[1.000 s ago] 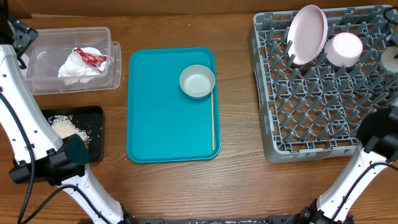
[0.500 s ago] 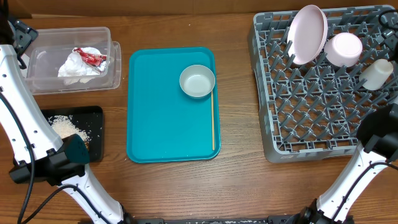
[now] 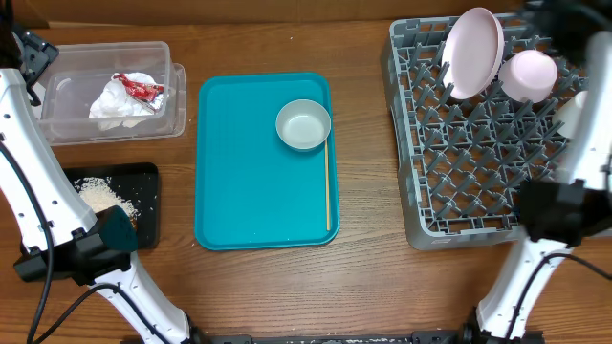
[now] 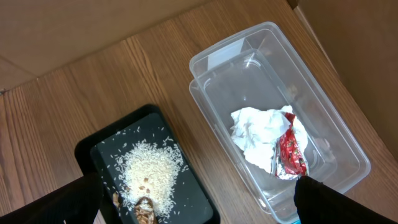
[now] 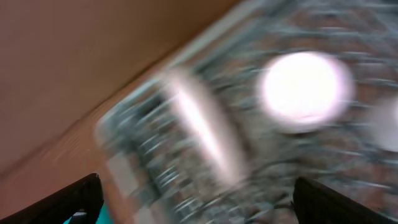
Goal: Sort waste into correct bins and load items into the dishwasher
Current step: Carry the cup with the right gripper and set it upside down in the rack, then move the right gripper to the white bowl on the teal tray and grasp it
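Note:
The silvery-grey bowl is still on the teal tray, so my right gripper needs to leave the rack, cross the bare wood and lower onto the bowl's rim facing the tub (image 3: 110,91).
The clear tub (image 3: 110,91) at the far left holds the crumpled napkin (image 4: 258,137) and the red wrapper (image 4: 291,152). Rice and brown bits (image 4: 146,174) lie in the black tray (image 3: 143,205). My left gripper (image 4: 196,208) hangs open above both, holding nothing. A silvery-grey bowl (image 3: 304,125) and a thin wooden stick (image 3: 327,186) rest on the teal tray (image 3: 253,182). In the grey dish rack (image 3: 478,153) stand the pale plate (image 3: 475,53) and the pink bowl (image 3: 529,75); the cup (image 3: 570,115) lies by its right edge. My right gripper (image 5: 196,205) is open over the rack, its view blurred.
The right arm (image 3: 564,210) crosses the rack's right side and reaches its far corner. The left arm (image 3: 38,201) runs down the table's left edge beside the black tray. Bare wood separates the teal tray from the rack and from the tub.
The cup went from my right gripper into the rack. My right gripper opened and its arm swung fast over the rack's far right corner. The left arm has not moved.

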Robot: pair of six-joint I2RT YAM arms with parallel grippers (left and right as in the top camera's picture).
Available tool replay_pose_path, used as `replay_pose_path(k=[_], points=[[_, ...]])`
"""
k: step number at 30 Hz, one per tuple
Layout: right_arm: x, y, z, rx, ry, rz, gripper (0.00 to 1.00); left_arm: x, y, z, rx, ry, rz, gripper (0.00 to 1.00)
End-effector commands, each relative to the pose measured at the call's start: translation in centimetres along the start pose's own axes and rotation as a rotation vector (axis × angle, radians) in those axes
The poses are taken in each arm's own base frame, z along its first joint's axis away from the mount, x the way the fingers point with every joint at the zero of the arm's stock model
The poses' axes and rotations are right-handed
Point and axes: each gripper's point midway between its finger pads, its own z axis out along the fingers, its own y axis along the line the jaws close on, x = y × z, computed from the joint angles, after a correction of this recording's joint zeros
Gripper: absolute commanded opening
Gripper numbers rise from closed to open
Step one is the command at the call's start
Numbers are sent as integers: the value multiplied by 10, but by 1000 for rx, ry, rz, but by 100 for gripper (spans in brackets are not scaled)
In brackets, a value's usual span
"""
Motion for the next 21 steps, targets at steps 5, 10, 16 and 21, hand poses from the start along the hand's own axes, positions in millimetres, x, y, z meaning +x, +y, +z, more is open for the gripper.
replay_pose_path(k=[5,10,16,21], points=[[104,153,-23,-245,105,-429,98,-1,0,-1,-5,-10,3,100],[200,227,4,-323,207,-675,98,0,-1,-2,-3,-10,5,100],[287,252,71,-202,234,-840,95,0,-1,-2,-3,-10,6,100],[355,258,105,-202,300,-924,84,0,-1,-2,-3,-10,5,100]])
